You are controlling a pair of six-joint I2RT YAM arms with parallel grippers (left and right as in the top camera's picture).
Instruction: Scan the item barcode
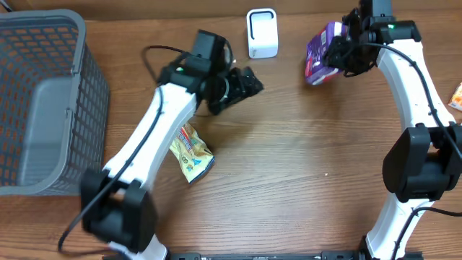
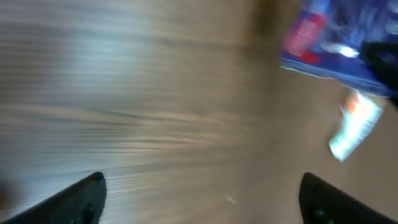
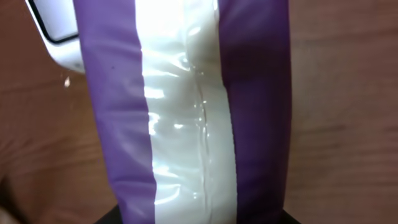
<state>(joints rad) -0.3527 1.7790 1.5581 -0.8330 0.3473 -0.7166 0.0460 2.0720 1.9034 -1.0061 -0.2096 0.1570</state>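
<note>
My right gripper passes the packet over the scanner (image 1: 262, 32) next, then right in the overhead view to release it, since tabletop (image 1: 440, 69) beside the orange-and-white item is clear.
My right gripper (image 1: 343, 52) is shut on a purple packet (image 1: 322, 53), held above the table just right of the white scanner (image 1: 262, 32). The right wrist view is filled by the purple packet (image 3: 186, 106) with its glossy white seam strip, and a corner of the scanner (image 3: 57, 32) shows behind it at the top left. Only the tips of the right gripper (image 3: 199, 219) show, at the packet's lower edge. My left gripper (image 1: 247, 83) hovers open and empty left of the scanner. In its blurred wrist view the left gripper (image 2: 202, 200) holds nothing, and the purple packet (image 2: 339, 43) is at the upper right.
A yellow snack packet (image 1: 192, 153) lies on the wooden table beside the left arm. A grey mesh basket (image 1: 43, 101) stands at the far left. An orange-and-white item (image 1: 456, 95) lies at the right edge, and the same item (image 2: 356, 127) shows blurred in the left wrist view.
</note>
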